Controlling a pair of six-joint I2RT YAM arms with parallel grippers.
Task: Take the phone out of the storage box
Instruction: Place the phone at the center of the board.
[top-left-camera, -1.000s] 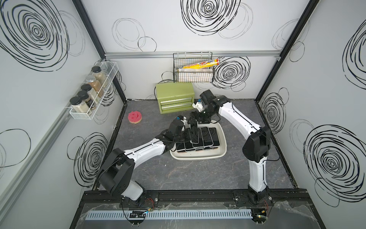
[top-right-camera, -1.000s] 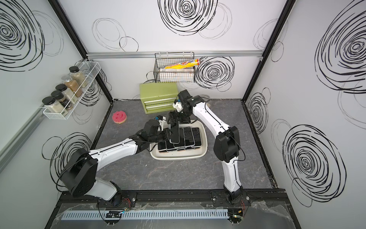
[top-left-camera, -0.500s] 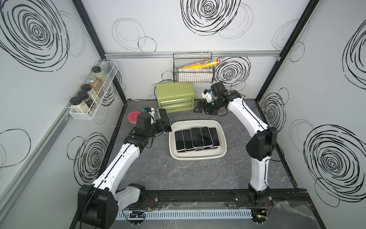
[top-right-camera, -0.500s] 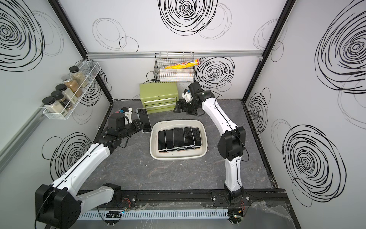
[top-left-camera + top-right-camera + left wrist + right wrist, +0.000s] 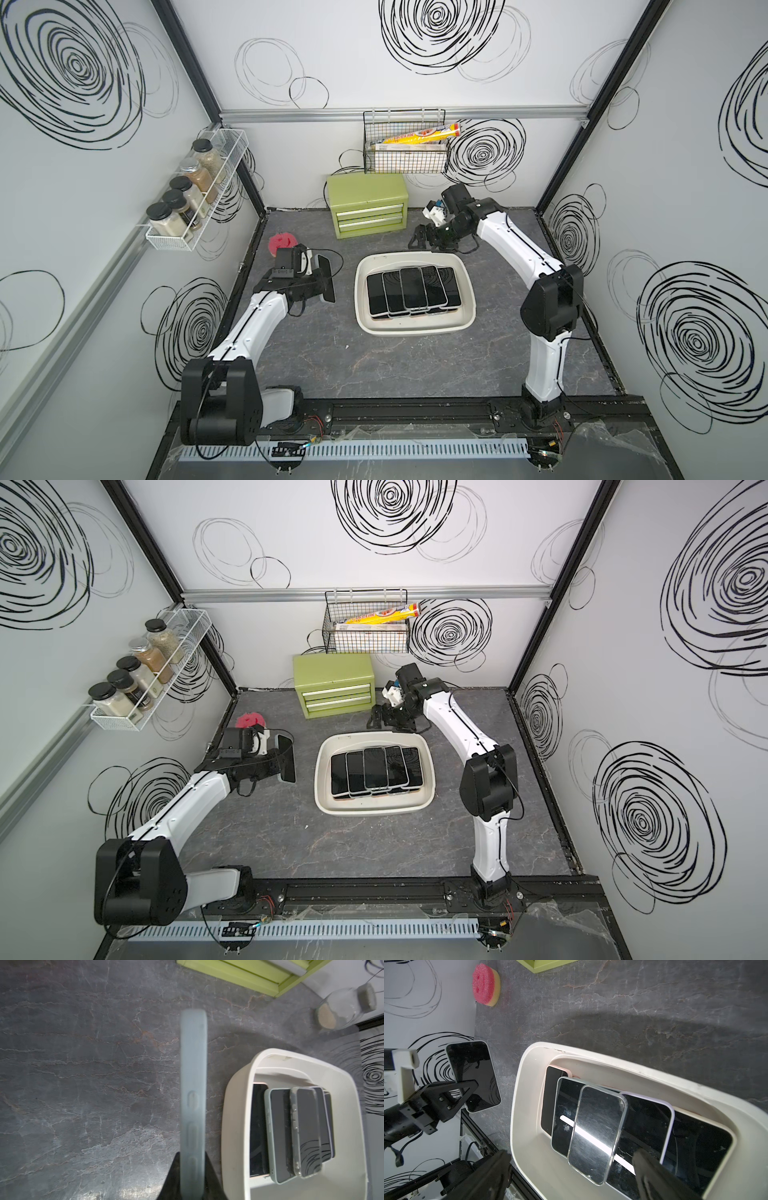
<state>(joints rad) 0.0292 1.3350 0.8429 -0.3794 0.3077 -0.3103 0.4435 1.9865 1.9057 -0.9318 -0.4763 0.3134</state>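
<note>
I should lower my left gripper toward the box next and let go of the phone on the floor (image 5: 341,284) (image 5: 172,1092) beside the box's side, because that spot is empty below the gripper.
The storage box (image 5: 361,299) (image 5: 322,779) is a shallow white tub in the middle of the floor, with several dark phones (image 5: 411,289) (image 5: 596,1132) overlapping face up inside. My left gripper (image 5: 320,284) (image 5: 192,1159) is shut on one phone (image 5: 326,278) (image 5: 286,757) (image 5: 193,1084) (image 5: 473,1076) in a pale case. It holds it on edge above the floor, left of the box and clear of the rim. My right gripper (image 5: 419,241) (image 5: 571,1157) is open and empty, just behind the box's far rim.
A green two-drawer chest (image 5: 368,203) stands at the back, with a black wire basket (image 5: 405,153) on the wall above it. A pink sponge (image 5: 281,242) lies by the left wall, behind my left wrist. A spice rack (image 5: 191,199) hangs on that wall. A glass jar (image 5: 345,1009) stands near the chest.
A second ago both grippers were over the box. My left gripper has carried a phone out and to the left. My right arm has drawn back behind the box.
</note>
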